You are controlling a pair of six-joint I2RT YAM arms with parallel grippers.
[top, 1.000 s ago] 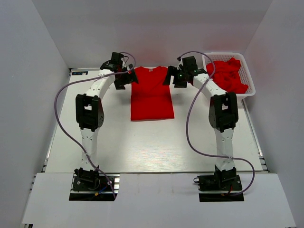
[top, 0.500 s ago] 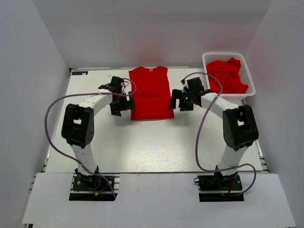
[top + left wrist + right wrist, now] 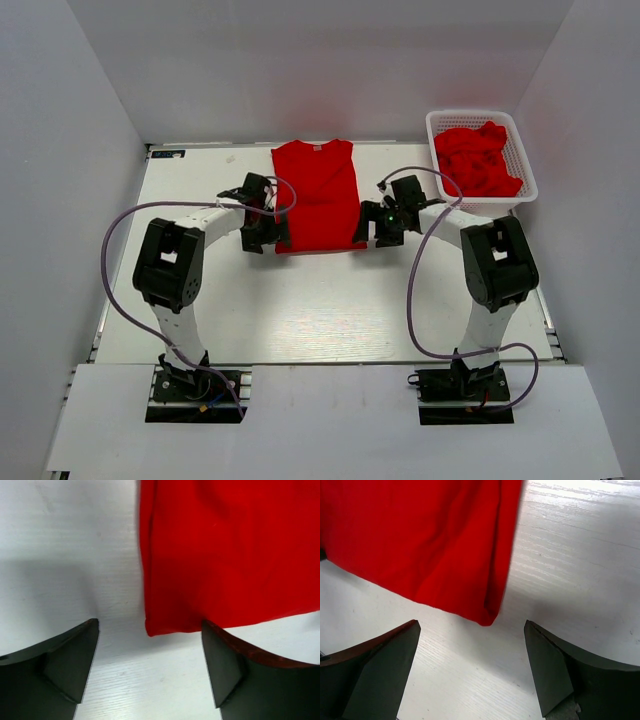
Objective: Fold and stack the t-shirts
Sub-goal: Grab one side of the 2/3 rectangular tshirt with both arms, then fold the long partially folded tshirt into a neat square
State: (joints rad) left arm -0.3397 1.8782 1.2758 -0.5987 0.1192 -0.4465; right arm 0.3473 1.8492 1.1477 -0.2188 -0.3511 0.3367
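The near hem corner on the basket's side (image 3: 364,246) (image 3: 487,618) is just below and between the open fingers of my right gripper, so I need to lower my right gripper onto it next and close.
A red t-shirt (image 3: 318,195) lies flat on the white table, sleeves folded in, collar at the far end. My left gripper (image 3: 266,237) is open just beyond its near left hem corner (image 3: 157,627), which lies between the fingers. My right gripper (image 3: 372,233) is open at the near right hem corner (image 3: 487,616), the corner between its fingers. Neither gripper holds cloth. More red t-shirts (image 3: 478,156) lie crumpled in the basket at the back right.
The white mesh basket (image 3: 527,180) stands at the table's far right corner. Grey walls close in the table on the left, back and right. Purple cables loop from both arms over the table.
Both grippers have moved from the shirt's shoulders down along its sides to the near hem corners. The shirt lies as before.
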